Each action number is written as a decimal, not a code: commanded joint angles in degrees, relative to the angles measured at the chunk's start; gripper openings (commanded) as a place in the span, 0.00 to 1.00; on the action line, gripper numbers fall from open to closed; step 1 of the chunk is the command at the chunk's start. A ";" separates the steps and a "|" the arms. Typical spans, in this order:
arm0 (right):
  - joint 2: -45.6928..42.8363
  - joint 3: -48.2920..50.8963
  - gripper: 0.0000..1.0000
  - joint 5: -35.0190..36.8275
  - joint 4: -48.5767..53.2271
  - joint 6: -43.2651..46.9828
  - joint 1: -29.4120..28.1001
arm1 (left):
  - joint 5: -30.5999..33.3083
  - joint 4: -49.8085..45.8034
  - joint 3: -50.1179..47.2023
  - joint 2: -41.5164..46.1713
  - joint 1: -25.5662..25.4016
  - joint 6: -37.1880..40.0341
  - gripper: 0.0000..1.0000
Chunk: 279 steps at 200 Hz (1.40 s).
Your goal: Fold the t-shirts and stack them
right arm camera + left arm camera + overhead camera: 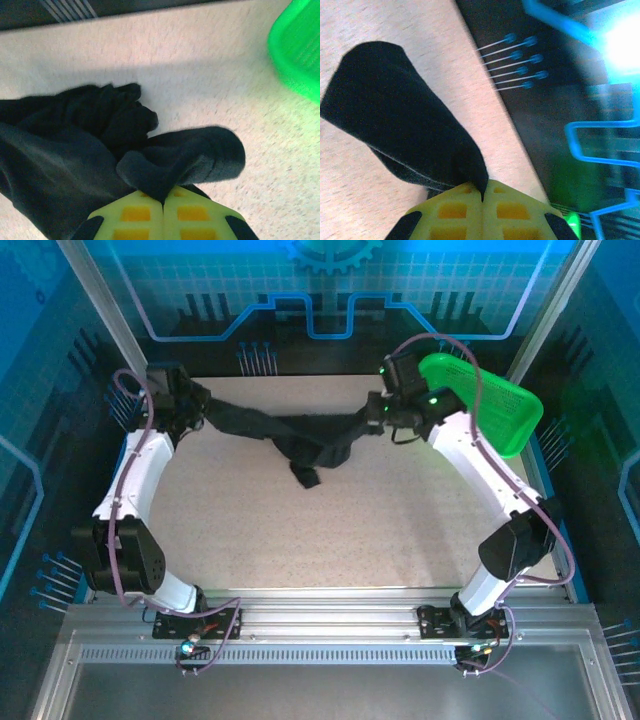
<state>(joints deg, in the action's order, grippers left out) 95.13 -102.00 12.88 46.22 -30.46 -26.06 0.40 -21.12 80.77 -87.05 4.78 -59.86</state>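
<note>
The shirt's middle still sags into a bunched tail, so I will raise my left gripper, then sweep it back and down over the speckled tabletop to let go.
A black t-shirt (pixel 300 432) hangs stretched between both grippers over the far part of the table, its middle sagging down to a bunched tail. My left gripper (pixel 203 410) is shut on the shirt's left end; in the left wrist view the yellow fingers (pixel 455 212) pinch the black t-shirt (pixel 405 125). My right gripper (pixel 378 412) is shut on the right end; the right wrist view has black t-shirt folds (pixel 165 165) clamped between its fingertips (pixel 192 212).
A green plastic basket (pixel 490 405) lies tilted at the back right, close behind the right arm, and its rim (pixel 295 50) appears in the right wrist view. The speckled tabletop (pixel 330 530) stretches in front of the shirt. Dark panels bound the far edge.
</note>
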 commanded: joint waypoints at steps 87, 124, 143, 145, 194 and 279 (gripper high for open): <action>21.59 -50.59 0.00 -19.74 5.65 1.19 14.09 | -12.61 15.98 35.54 -15.47 1.95 -5.99 0.00; 19.96 -52.86 0.00 -21.56 -1.95 -0.50 15.31 | -12.44 16.61 46.19 -17.77 2.84 -5.73 0.00; 15.73 -47.99 0.00 -21.95 -6.47 -1.62 15.98 | -12.28 17.63 47.54 -15.97 3.39 -5.79 0.00; 15.29 -47.43 0.00 -22.12 -6.84 -1.80 16.07 | -12.21 17.73 47.55 -15.75 3.42 -5.71 0.00; 0.07 -24.23 0.00 -18.41 -6.73 -4.09 15.11 | -1.88 7.49 30.62 2.07 0.97 -3.58 0.00; -26.11 54.43 0.40 -10.63 -12.84 -18.76 10.13 | 4.21 -13.71 -42.17 38.11 -23.43 -17.42 0.22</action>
<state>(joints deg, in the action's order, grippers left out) 63.99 -54.02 4.89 34.61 -44.82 -19.73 14.59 -34.63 53.08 -46.24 -17.96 -72.14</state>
